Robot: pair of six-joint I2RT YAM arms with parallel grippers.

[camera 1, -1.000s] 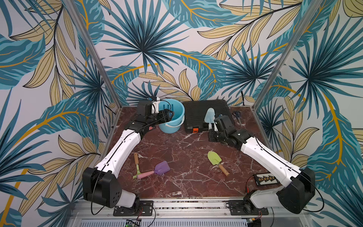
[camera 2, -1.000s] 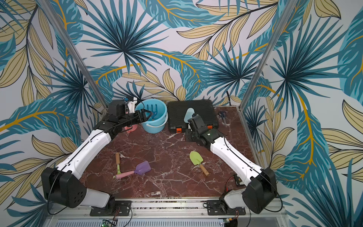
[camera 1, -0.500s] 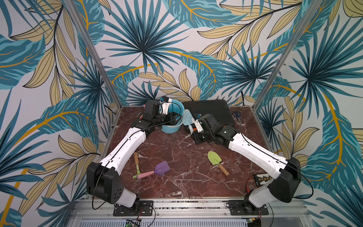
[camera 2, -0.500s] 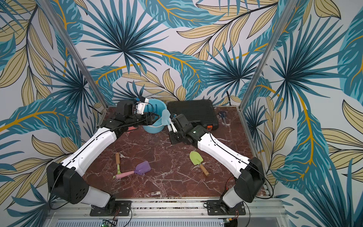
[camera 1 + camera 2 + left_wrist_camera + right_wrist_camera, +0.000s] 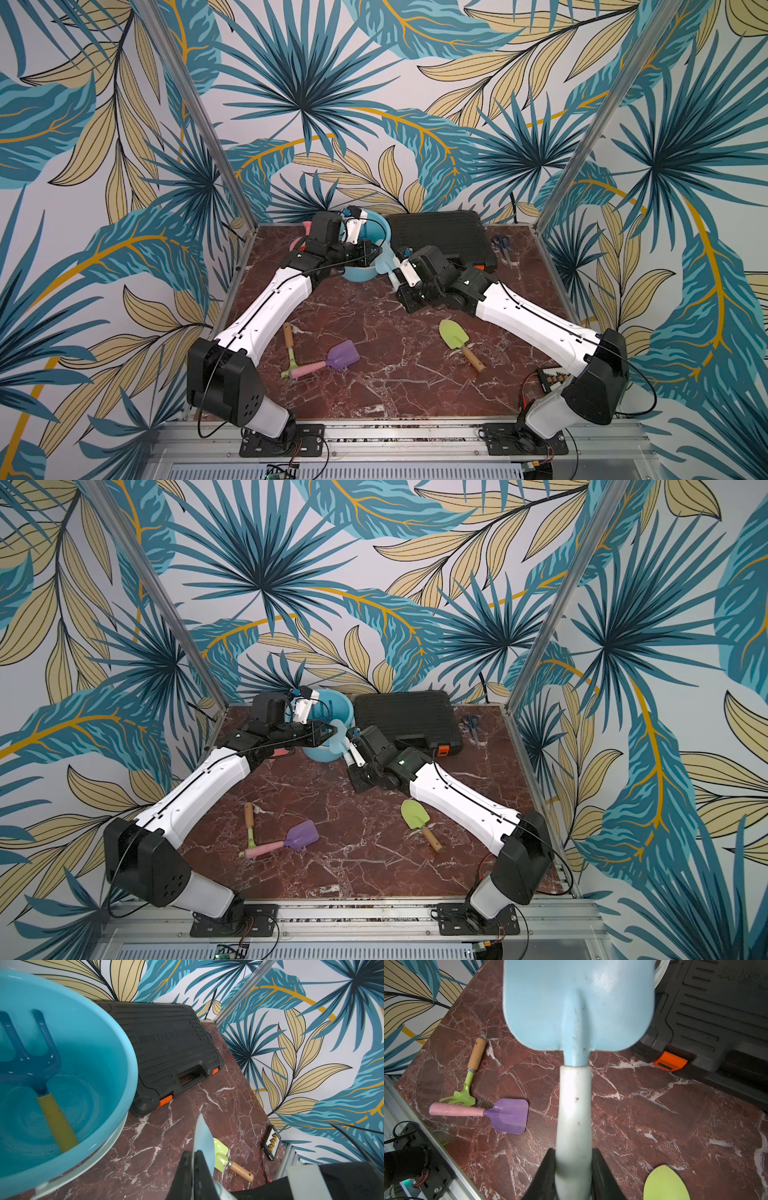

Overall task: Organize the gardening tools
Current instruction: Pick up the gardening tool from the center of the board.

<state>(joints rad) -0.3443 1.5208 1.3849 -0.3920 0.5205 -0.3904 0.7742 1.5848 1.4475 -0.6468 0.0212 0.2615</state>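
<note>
The robot's left gripper should rise outward over the opening of the blue bucket and then lower to release the trowel's blade, because the fork-rake (image 5: pixel 27 1053) already leans inside.
Beside the blue bucket (image 5: pixel 365 276) hangs the pale blue trowel (image 5: pixel 382 264) (image 5: pixel 577 1005), held from both ends. My right gripper (image 5: pixel 574 1153) is shut on its white handle. My left gripper (image 5: pixel 194 1154) is shut on the thin edge of its blade (image 5: pixel 202 1140). A blue fork-rake (image 5: pixel 27 1053) with a yellow handle leans inside the bucket. On the table lie the purple scoop (image 5: pixel 343 356), the green hoe (image 5: pixel 289 347) and the lime trowel (image 5: pixel 454 336). The pink watering can (image 5: pixel 297 245) is mostly hidden behind my left arm.
A black case (image 5: pixel 440 237) with orange latches lies at the back, right of the bucket. Blue-handled scissors (image 5: pixel 502 241) lie by the back right corner. A small black wired board (image 5: pixel 550 376) sits at the front right edge.
My right arm carried the pale blue trowel left from over the black case to beside the bucket. My left gripper swung to the blade and shut on it.
</note>
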